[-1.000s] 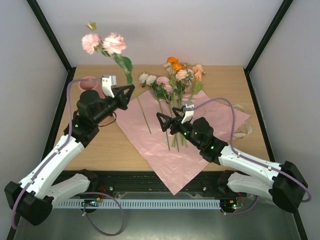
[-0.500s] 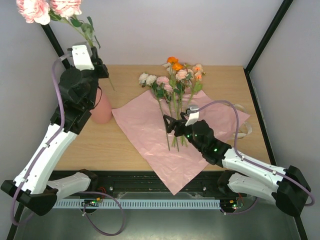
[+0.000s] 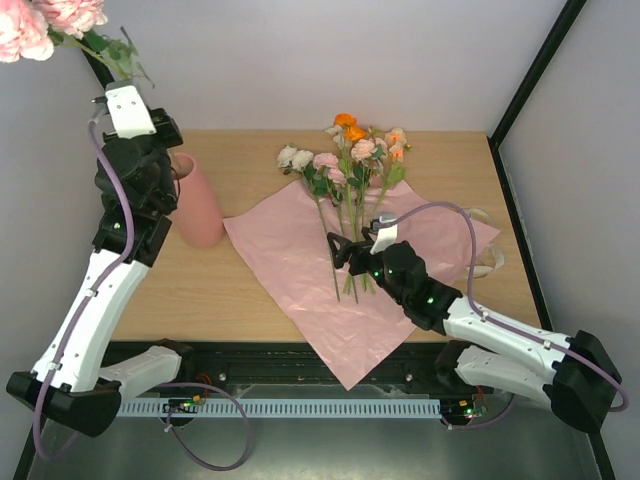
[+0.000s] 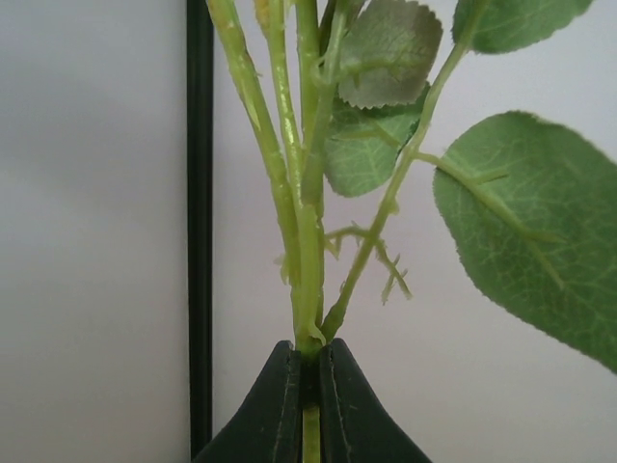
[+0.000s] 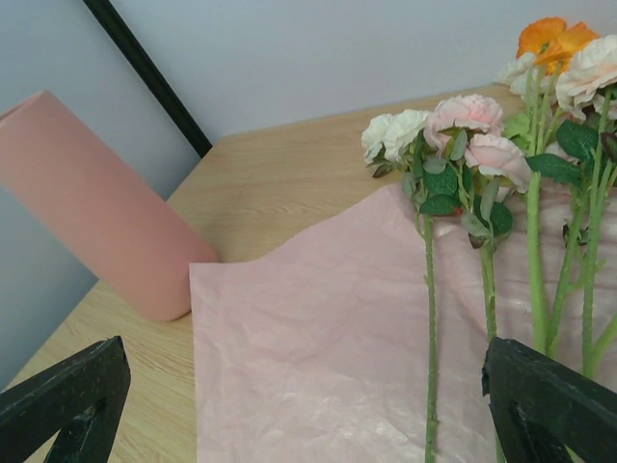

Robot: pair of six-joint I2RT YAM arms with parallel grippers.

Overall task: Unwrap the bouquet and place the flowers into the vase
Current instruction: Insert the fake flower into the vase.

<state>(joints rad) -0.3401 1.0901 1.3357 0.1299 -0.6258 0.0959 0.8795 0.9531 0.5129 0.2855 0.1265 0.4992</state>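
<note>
The stem's bare end hangs beneath my left gripper's fingers, above the vase's opening (image 3: 182,166), so the stem goes down into it next and is released there.
My left gripper (image 4: 308,359) is shut on the green stem (image 4: 307,241) of a sprig with two pink blooms (image 3: 40,20). It holds the sprig high at the back left, above the salmon-pink vase (image 3: 200,205). The vase stands upright on the table and also shows in the right wrist view (image 5: 92,207). The other flowers (image 3: 350,150) lie loose on the opened pink wrapping sheet (image 3: 300,270), blooms toward the back. My right gripper (image 3: 336,248) hangs open over the sheet's middle. Its fingers (image 5: 554,410) stand wide, with the stems (image 5: 429,338) just inside the right one.
A cream ribbon (image 3: 490,258) lies at the sheet's right edge. Black frame posts (image 3: 110,85) rise at both back corners, the left one close behind my raised left arm. The sheet's near corner hangs over the table's front edge (image 3: 350,365).
My left arm swung from over the sheet up and to the back left, carrying the pink sprig above the vase. My right gripper edged slightly toward the stems and stayed open.
</note>
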